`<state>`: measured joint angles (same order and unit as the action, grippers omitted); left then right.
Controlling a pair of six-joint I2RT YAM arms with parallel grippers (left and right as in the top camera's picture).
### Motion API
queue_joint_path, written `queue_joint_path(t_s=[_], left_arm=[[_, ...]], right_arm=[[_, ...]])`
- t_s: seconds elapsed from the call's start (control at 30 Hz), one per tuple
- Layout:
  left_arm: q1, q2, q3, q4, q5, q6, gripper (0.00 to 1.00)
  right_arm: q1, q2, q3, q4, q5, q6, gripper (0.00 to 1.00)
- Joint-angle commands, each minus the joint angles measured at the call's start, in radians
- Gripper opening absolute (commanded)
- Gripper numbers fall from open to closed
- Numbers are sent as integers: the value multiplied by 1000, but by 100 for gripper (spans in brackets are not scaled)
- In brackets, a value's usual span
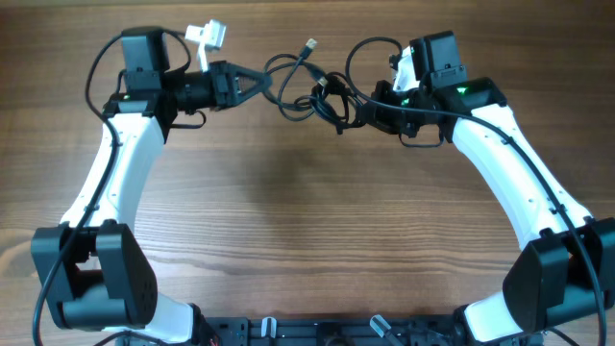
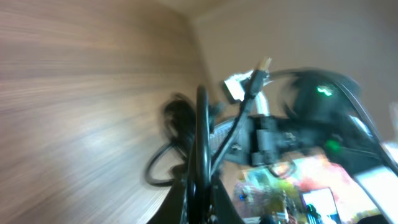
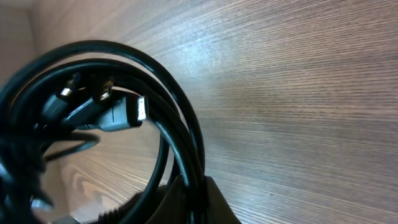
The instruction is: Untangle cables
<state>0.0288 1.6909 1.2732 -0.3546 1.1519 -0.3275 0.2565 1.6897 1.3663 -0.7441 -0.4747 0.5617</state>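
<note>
My left gripper lowers over the bare tabletop next and releases the piece of cable, since my right gripper holds the tangle.
The cables are thin black cords tangled together at the back middle of the table, with one silvery plug sticking up. My left gripper is shut on a strand at the tangle's left end; the left wrist view shows the cord running up from between its jaws. My right gripper is shut on several strands at the tangle's right end. In the right wrist view the looped cords pass through its jaws, and a black plug with a silvery tip hangs inside the loop.
The wooden table stretches in front of the tangle. A white piece is fixed on my left arm by the wrist. Both arms' own thicker black wires arc above the wrists.
</note>
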Motion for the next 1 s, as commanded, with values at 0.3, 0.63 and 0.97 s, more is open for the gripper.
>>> queue_joint_path(t_s=[0.3, 0.63, 0.97], left_arm=[[-50, -29, 29, -389, -559, 164, 8], [-105, -29, 30, -360, -541, 246, 84], [-236, -24, 29, -303, -483, 245, 80]], right_arm=[[-55, 28, -35, -84, 106, -195, 4], [-53, 28, -35, -89, 99, -206, 5], [-53, 28, -35, -84, 12, -275, 5]])
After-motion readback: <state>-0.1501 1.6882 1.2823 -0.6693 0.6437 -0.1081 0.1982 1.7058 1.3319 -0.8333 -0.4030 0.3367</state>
